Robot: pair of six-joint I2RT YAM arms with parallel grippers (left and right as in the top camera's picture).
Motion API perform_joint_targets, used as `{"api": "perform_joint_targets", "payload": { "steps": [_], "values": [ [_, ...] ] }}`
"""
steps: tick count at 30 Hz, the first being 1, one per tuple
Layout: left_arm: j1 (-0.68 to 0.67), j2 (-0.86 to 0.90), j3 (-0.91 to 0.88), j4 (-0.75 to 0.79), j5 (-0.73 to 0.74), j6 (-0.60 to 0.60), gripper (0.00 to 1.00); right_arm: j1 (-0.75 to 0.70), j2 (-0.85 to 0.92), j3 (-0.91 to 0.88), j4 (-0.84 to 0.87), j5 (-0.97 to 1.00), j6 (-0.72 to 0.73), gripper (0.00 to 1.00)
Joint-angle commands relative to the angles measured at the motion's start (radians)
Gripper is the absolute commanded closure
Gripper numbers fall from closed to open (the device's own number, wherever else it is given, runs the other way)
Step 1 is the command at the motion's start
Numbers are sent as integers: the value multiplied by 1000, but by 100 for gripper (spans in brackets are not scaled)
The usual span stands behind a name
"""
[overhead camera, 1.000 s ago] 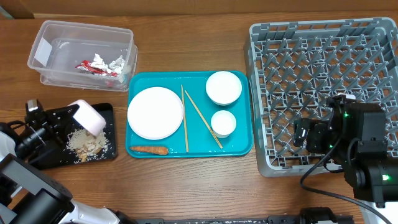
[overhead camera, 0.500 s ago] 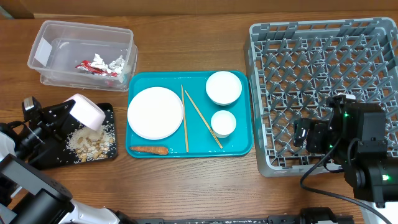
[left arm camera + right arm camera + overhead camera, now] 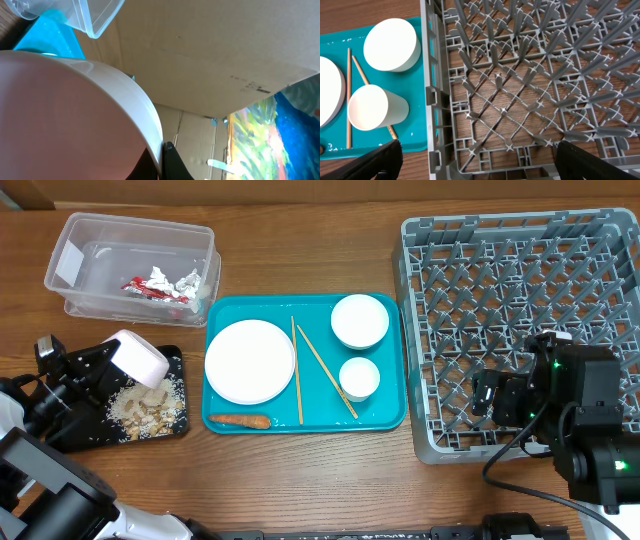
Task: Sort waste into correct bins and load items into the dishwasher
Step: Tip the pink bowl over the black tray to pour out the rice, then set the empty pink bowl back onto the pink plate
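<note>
The plate (image 3: 250, 362) is bare, so my left gripper will next carry the tipped bowl to the right in the overhead view, level it and let it go there.
My left gripper (image 3: 113, 366) is shut on the rim of the small pinkish-white bowl (image 3: 140, 363), which it holds tipped over the black tray (image 3: 90, 423). Beige food scraps (image 3: 143, 406) lie in that tray. In the left wrist view the bowl (image 3: 60, 110) fills the lower left of the frame, with its rim pinched at my left gripper (image 3: 162, 161). The clear tub (image 3: 75, 238) holds the red-and-silver wrapper (image 3: 138, 287) and foil (image 3: 186, 282). My right gripper (image 3: 485, 167) hangs open over the front left of the dish rack (image 3: 520, 300), holding nothing.
The teal tray (image 3: 310, 421) carries the plate (image 3: 250, 360), chopsticks (image 3: 298, 375), wider white bowl (image 3: 360, 320), cup (image 3: 359, 377) and carrot piece (image 3: 240, 421). The right wrist view shows the rack's pegs (image 3: 520, 75), the bowl (image 3: 390, 45) and the cup (image 3: 370, 107).
My left gripper and the tipped bowl have shifted slightly left and up over the black tray, and the scraps pile has spread a little. The right arm has not moved.
</note>
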Motion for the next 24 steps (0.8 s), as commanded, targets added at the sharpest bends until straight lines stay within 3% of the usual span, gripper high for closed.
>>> {"api": "perform_joint_targets", "payload": {
  "steps": [1,9,16,20,24],
  "values": [
    [6,-13,-7,-2,37,-6,96,3,0,32,2,6,0,0],
    [-30,-21,-7,-10,-70,152,96,3,0,32,2,6,1,0],
    [-189,-97,48,8,-205,210,96,3,0,32,2,6,0,0],
    [-325,-156,107,70,-364,122,96,3,0,32,2,6,1,0],
    [-509,-208,145,177,-694,-39,96,3,0,32,2,6,1,0]
  ]
}}
